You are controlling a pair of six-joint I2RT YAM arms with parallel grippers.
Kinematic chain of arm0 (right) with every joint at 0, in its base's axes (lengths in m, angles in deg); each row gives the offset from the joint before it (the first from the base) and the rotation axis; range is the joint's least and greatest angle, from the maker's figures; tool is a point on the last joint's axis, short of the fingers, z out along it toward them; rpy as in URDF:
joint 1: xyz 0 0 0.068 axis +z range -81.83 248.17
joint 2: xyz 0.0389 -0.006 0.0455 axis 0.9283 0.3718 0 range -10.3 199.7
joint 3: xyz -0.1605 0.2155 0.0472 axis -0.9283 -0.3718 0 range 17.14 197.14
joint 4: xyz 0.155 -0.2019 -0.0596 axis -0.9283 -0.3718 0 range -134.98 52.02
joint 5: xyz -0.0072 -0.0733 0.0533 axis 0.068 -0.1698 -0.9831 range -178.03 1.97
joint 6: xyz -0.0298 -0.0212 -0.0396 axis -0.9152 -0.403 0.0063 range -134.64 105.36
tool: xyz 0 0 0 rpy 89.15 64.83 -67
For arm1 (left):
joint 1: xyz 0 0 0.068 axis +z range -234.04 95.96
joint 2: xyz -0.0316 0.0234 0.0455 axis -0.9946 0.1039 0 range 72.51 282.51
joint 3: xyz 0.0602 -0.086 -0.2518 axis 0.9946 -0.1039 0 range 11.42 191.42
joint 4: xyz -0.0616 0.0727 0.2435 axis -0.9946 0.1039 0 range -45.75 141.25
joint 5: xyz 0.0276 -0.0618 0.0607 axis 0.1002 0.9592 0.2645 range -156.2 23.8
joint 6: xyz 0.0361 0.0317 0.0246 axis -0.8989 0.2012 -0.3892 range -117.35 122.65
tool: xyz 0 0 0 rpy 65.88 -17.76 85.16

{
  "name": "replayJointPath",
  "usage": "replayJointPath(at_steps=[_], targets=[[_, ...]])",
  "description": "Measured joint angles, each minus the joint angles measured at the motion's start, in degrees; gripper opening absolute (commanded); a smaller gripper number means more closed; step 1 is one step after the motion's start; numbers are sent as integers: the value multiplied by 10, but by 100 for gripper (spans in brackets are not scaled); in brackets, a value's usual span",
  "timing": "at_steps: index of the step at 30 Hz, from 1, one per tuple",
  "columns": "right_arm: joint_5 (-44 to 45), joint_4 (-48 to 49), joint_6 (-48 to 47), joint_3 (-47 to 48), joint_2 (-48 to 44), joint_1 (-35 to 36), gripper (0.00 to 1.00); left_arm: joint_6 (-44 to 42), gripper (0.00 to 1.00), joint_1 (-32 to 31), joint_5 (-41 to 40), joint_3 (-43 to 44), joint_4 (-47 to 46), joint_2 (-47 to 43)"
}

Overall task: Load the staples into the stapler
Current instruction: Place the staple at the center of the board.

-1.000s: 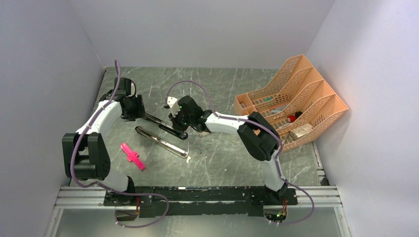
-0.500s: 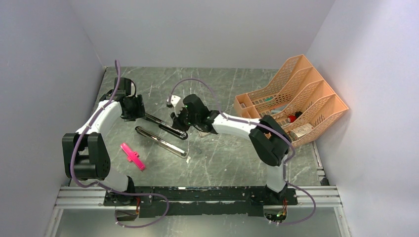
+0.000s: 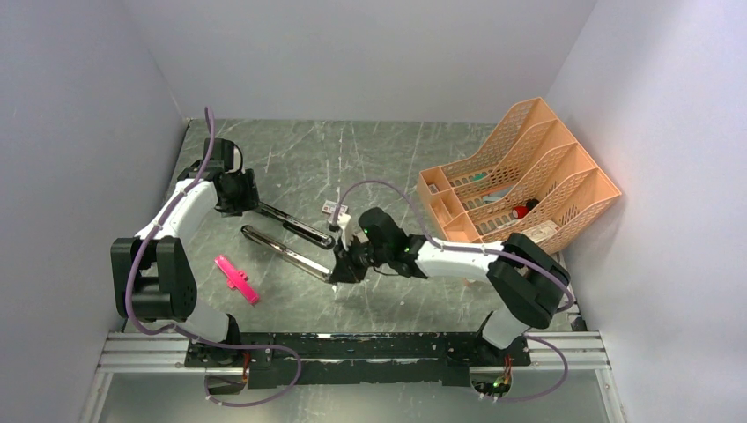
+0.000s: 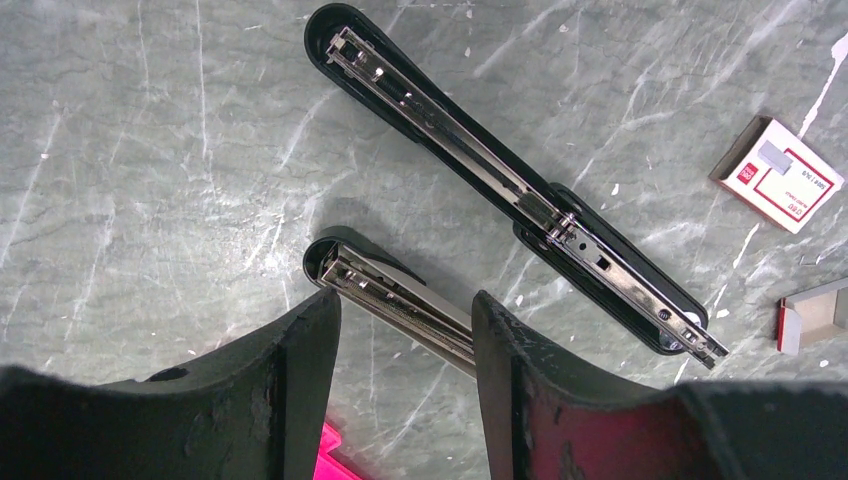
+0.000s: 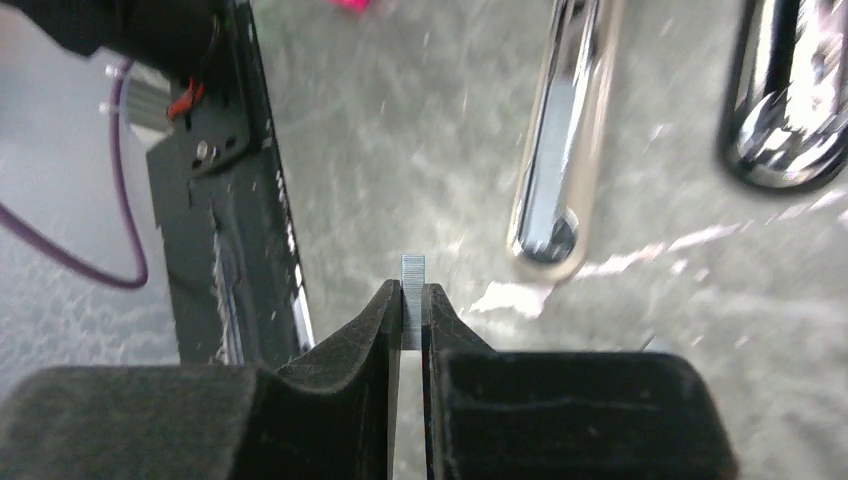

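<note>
That part of the tabletop is bare, so my right gripper will next move back toward the robot's black base bar and down, and release the strip of staples (image 5: 413, 270) there.
The black stapler (image 3: 295, 226) lies opened flat on the table, its chrome rail facing up (image 4: 510, 190). My left gripper (image 3: 249, 201) hovers by its left end, open, and the left wrist view shows both staplers, the staple box and part of the pink piece (image 4: 400, 300) past its fingers (image 4: 310, 340). My right gripper (image 3: 342, 267) is low over the table at the right end of the silver-grey stapler (image 3: 286, 253). It is shut on a thin strip of staples (image 5: 413, 270), which sticks out past the fingertips. The red-and-white staple box (image 3: 333, 209) (image 4: 778, 175) lies beyond the black stapler.
A pink cross-shaped piece (image 3: 236, 279) lies near the left arm's base. An orange file rack (image 3: 520, 189) stands at the right. A second part of the box (image 4: 815, 312) lies near the first. The black base rail (image 5: 230, 200) runs along the near edge.
My right arm has swung from over the black stapler's right end toward the near side, carrying the staples, and the staple box now shows. The left arm has not moved.
</note>
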Motion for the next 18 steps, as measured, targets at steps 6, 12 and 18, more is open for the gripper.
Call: replayJointPath(at_steps=[6,12,18], targets=[[-22,19,45,-99,-31,15,12,0,56,0,3,0,0,0],[-37,39,65,-132,-31,19,12,0,56,0,4,-2,-1,0],[-43,69,74,-141,-4,21,13,0,55,0,7,-4,-1,0]])
